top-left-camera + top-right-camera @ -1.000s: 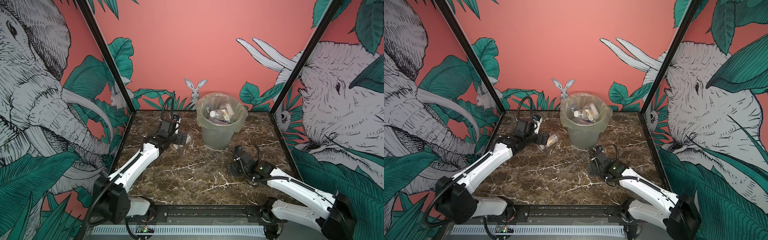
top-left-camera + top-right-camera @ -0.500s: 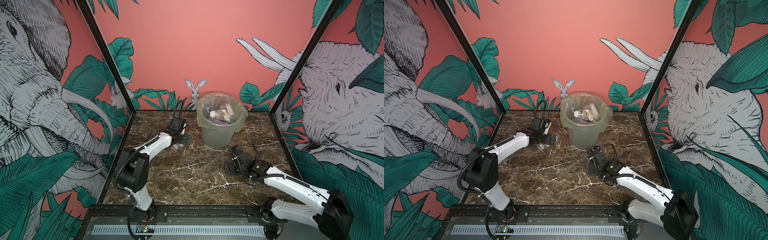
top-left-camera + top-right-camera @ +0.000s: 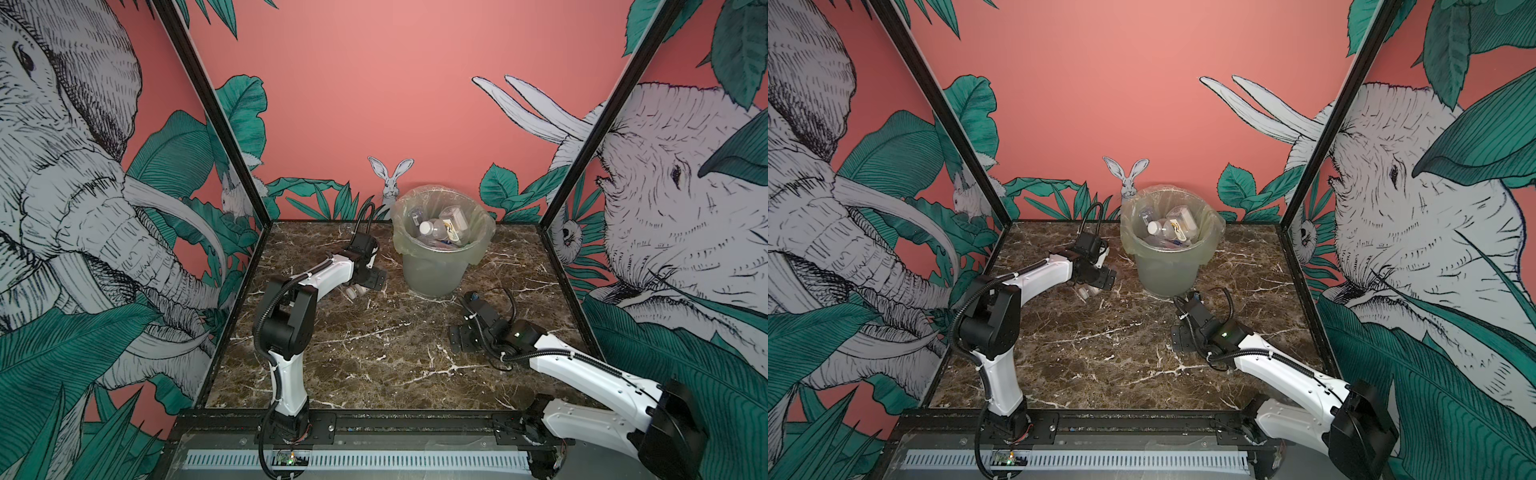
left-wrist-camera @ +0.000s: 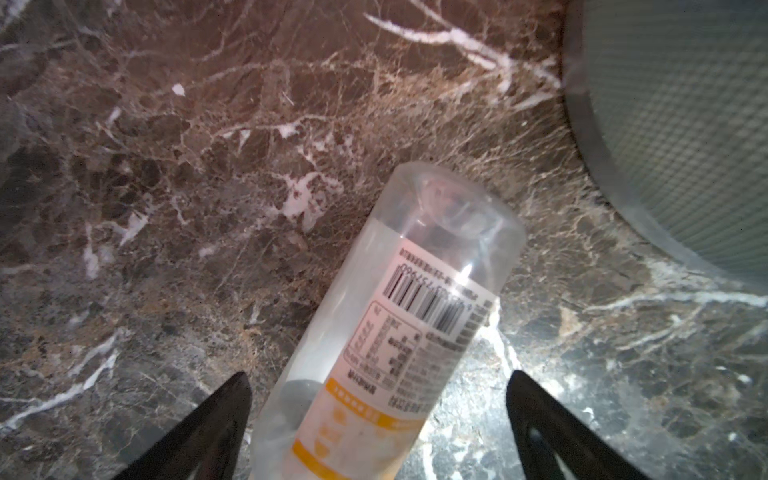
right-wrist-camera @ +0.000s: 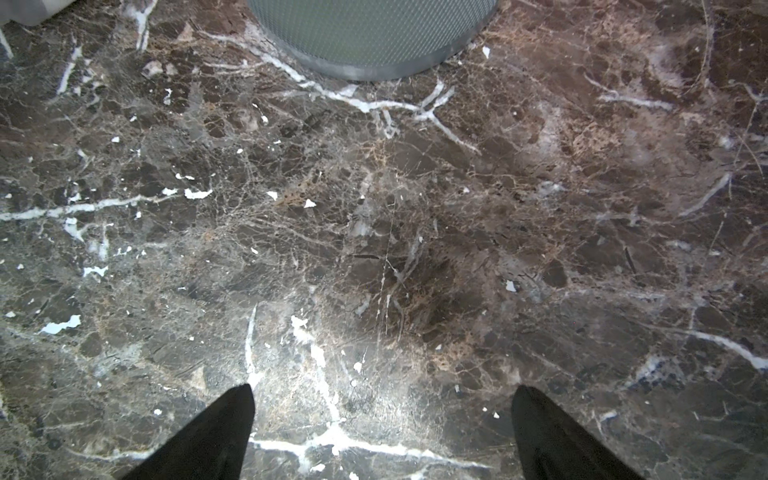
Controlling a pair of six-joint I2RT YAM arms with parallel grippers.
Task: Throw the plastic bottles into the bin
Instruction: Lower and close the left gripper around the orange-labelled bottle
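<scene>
Next, my left gripper needs to move down onto the bottle's labelled middle and close on both sides, since the bottle lies below, already between the open fingers.
One plastic bottle (image 4: 415,332), clear with a white and orange label, lies on the marble table just left of the bin (image 3: 434,270). In both top views only a small part of this bottle (image 3: 353,293) (image 3: 1086,292) shows under the left arm. My left gripper (image 4: 378,374) (image 3: 368,284) is open astride it, one finger close to its side and a gap at the other. The bin holds several bottles (image 3: 436,230) (image 3: 1167,228). My right gripper (image 5: 380,386) (image 3: 463,336) hangs open over bare table in front of the bin, with nothing between its fingers.
The bin's ribbed wall (image 4: 685,124) (image 5: 374,33) stands close to both grippers. Black frame posts and printed walls close in the table on three sides. The left arm's raised elbow (image 3: 286,320) sits over the left part of the table.
The left arm has folded its elbow up and brought its gripper down over the bottle beside the bin. The right gripper has stayed in nearly the same place in front of the bin.
</scene>
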